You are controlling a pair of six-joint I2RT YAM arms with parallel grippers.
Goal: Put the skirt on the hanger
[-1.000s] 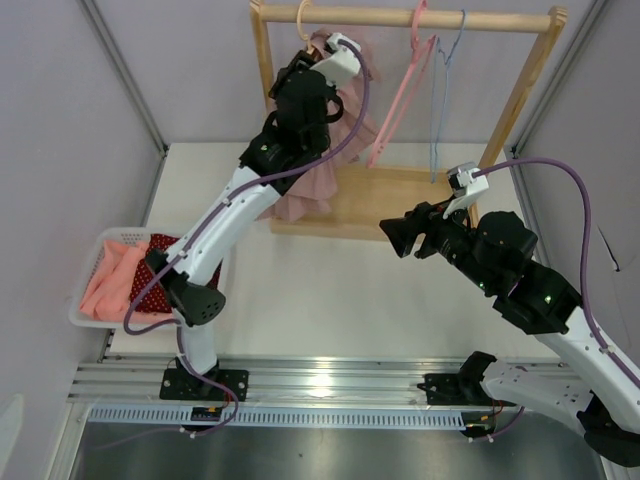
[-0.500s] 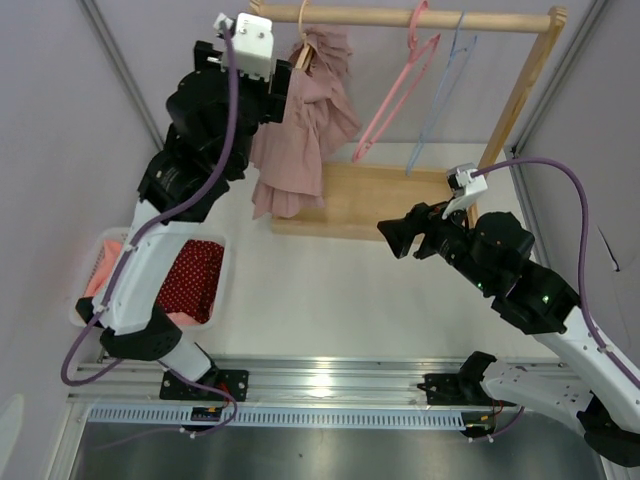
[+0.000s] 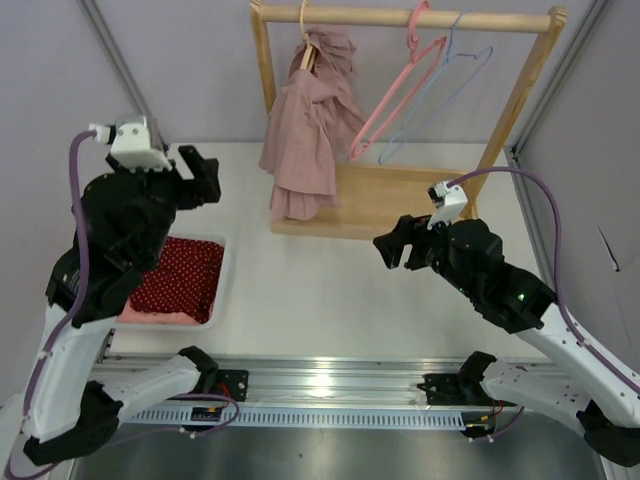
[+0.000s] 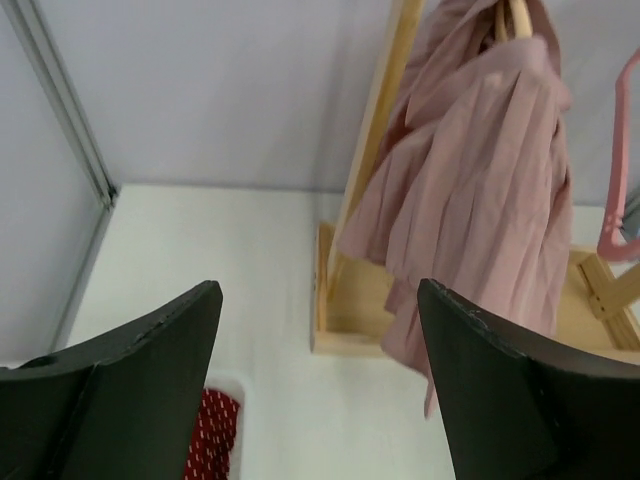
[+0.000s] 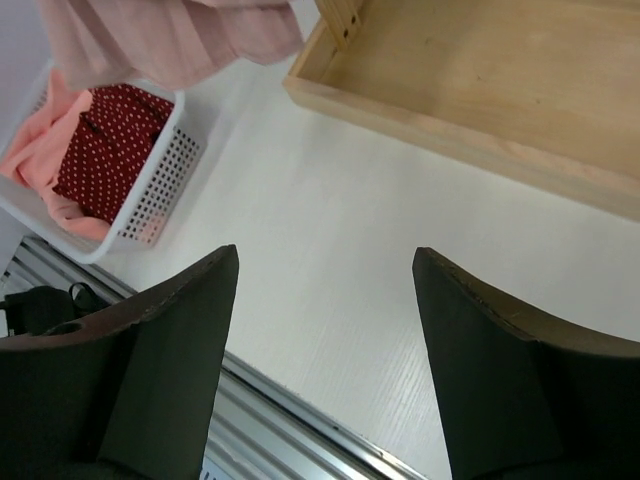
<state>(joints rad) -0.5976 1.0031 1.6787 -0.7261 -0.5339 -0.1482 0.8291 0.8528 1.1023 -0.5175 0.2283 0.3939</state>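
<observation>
I need to lower my left gripper and tilt it down into the white basket onto the red dotted cloth's far end point(image 3: 206, 253), since the pink skirt point(image 3: 305, 130) already hangs from its hanger.
The pink pleated skirt point(image 3: 305, 130) hangs from the wooden hanger point(image 3: 304, 25) at the left end of the rack's rail, with nothing touching it. My left gripper point(image 3: 197, 177) stands open and empty well to the skirt's left, above the basket. In the left wrist view the skirt point(image 4: 480, 180) drapes ahead and to the right of the left gripper point(image 4: 320, 300). My right gripper point(image 3: 388, 243) is open and empty over the table, in front of the rack's base. The right wrist view shows the right gripper point(image 5: 325, 260) above bare table, with the skirt's hem point(image 5: 170, 35) at top left.
A white basket point(image 3: 218, 295) at the left holds red dotted and pink cloth. A pink hanger point(image 3: 395, 100) and a blue hanger point(image 3: 445, 90) hang tilted on the rail. The wooden rack's base tray point(image 3: 395, 200) sits at the back, with its posts on either side.
My left arm has drawn back from the rack to the left, opening its jaws and leaving the skirt hanging. The two spare hangers have swung. The right gripper has lowered slightly.
</observation>
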